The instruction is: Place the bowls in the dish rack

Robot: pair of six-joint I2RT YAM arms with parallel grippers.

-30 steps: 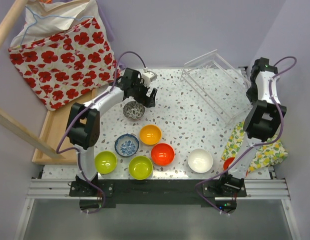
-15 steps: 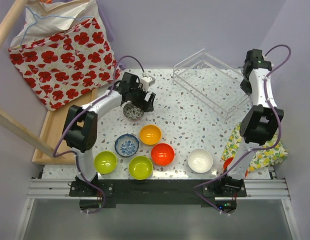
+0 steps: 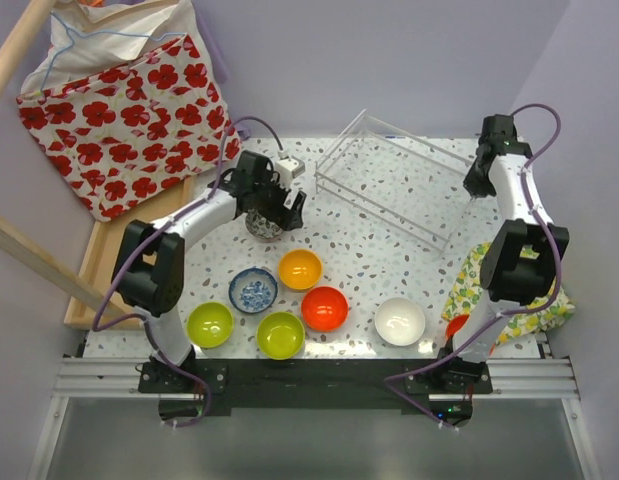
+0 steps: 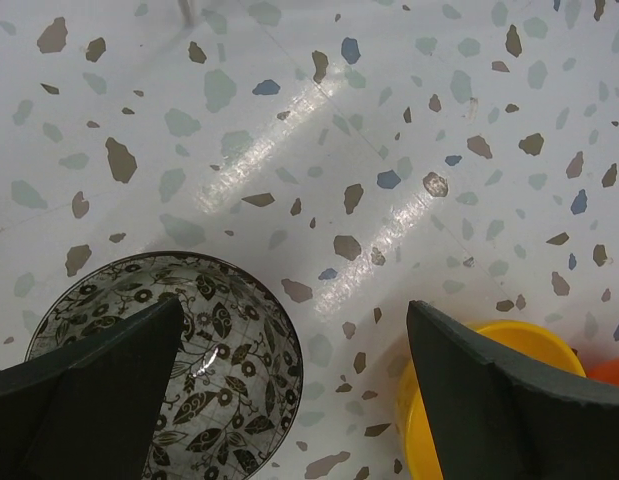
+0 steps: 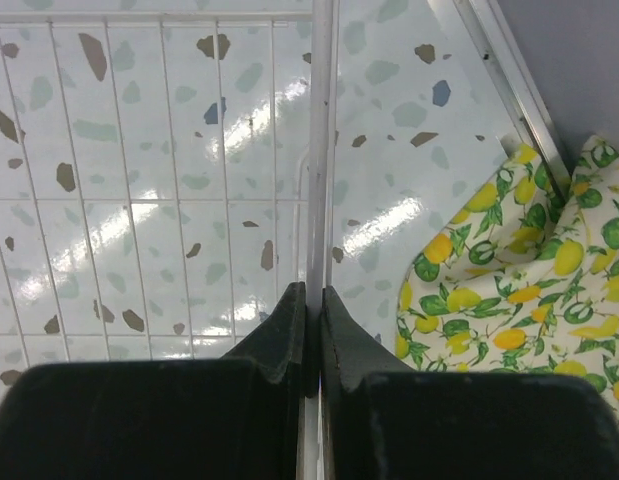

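Note:
My right gripper swings outward and to the left in the top view next, turning the rack's rim wire, since the rack stands skewed to the back wall.
The wire dish rack [image 3: 389, 178] stands empty at the back right, turned at an angle. My right gripper [image 3: 476, 187] is shut on a rim wire at its right end; the right wrist view shows the fingers [image 5: 314, 290] pinching that wire [image 5: 319, 150]. My left gripper [image 3: 276, 213] is open over the grey-patterned bowl [image 3: 261, 225]. In the left wrist view its left finger sits over that bowl [image 4: 229, 340] and its right finger over the orange-yellow bowl [image 4: 419, 430]. Blue-patterned [image 3: 253, 290], orange-yellow [image 3: 300, 269], red-orange [image 3: 324, 308], two lime green [image 3: 211, 324] [image 3: 280, 335] and white [image 3: 400, 321] bowls sit near the front.
A second red-orange bowl [image 3: 455, 326] is partly hidden behind the right arm. A lemon-print cloth [image 3: 524, 305] lies at the right edge, also in the right wrist view [image 5: 509, 280]. A wooden tray [image 3: 114, 255] and a red floral bag [image 3: 119, 90] are at the left.
My right gripper has dragged the dish rack leftward and turned it. My left gripper has shifted slightly down over the grey-patterned bowl.

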